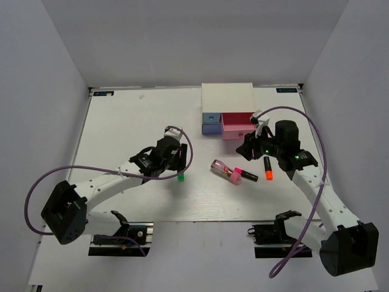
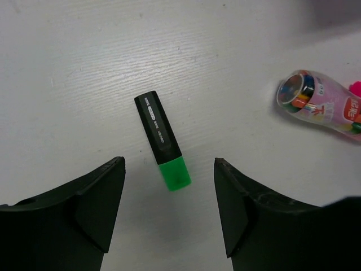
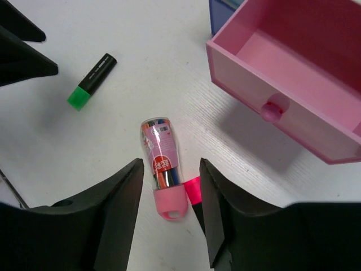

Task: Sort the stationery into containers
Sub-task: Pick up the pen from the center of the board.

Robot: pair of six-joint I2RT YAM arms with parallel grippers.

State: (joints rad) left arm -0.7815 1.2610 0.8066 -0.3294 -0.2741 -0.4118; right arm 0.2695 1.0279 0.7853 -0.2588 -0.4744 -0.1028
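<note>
The black marker is lying at a slant on the tabletop below my gripper. My left gripper needs to go down next and turn slightly until its open fingers are on either side of the marker's black body [image 2: 158, 127].
A black marker with a green cap [image 2: 163, 141] lies on the table just ahead of my open, empty left gripper [image 2: 168, 169], which hovers over it [image 1: 180, 177]. A pink-and-clear tube [image 3: 162, 169] lies between the fingers of my open, empty right gripper [image 3: 170, 166], below them. A pink-capped marker [image 3: 193, 191] lies beside the tube, partly hidden by the right finger. An orange-capped marker [image 1: 268, 168] lies to the right. The white cabinet [image 1: 228, 96] has its pink drawer [image 3: 293, 101] pulled open and empty. No lavender-grey roll is in view.
A violet-blue drawer front [image 1: 211, 128] and a light blue one [image 1: 211, 117] are left of the pink drawer. The right gripper [image 1: 248, 147] is just in front of the pink drawer; the left gripper [image 1: 176, 160] is at mid-table. Purple cables loop from both arms.
</note>
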